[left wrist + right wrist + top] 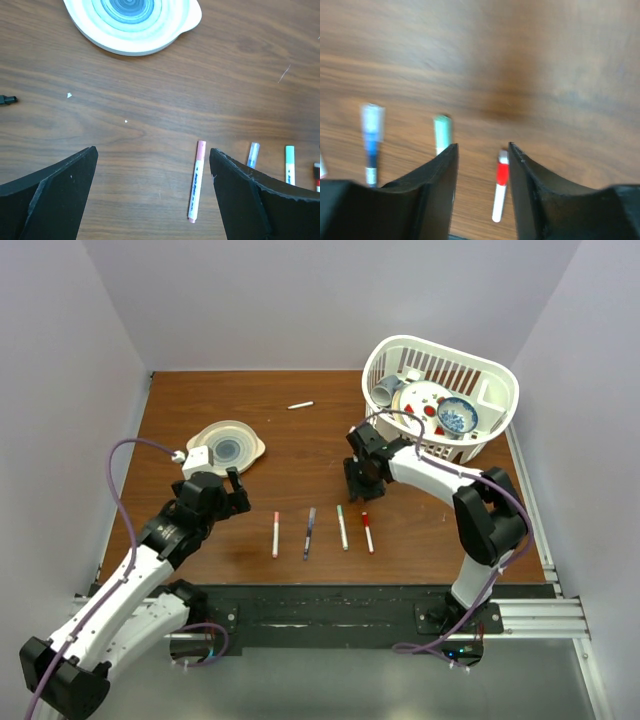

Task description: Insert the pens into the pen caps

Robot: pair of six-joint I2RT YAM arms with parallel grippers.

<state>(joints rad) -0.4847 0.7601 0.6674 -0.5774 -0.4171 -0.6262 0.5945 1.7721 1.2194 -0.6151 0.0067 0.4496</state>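
Observation:
The left gripper moves outward and to the right in the top view next, then lowers onto the white pen's body (300, 405). The pen lies alone on bare wood.
Several pens lie side by side near the table's front. They are a pink-capped pen (276, 534) (196, 181), a dark blue one (309, 532) (253, 154) (371, 140), a green-capped one (342, 527) (289, 162) (442, 132) and a red-capped one (367, 532) (501, 185). The pen caps sit on the pens' far ends. My right gripper (362, 480) (482, 146) hovers just behind the red-capped pen, jaws apart and nothing between them. My left gripper (235, 490) (153, 151) is wide open to the left of the pink-capped pen, holding nothing.
Another white pen (300, 405) lies alone towards the back. A pale lid with blue rings (225, 448) (132, 22) sits at the left. A white basket (440, 345) with dishes stands at the back right. A tiny white scrap (7, 100) lies on the wood.

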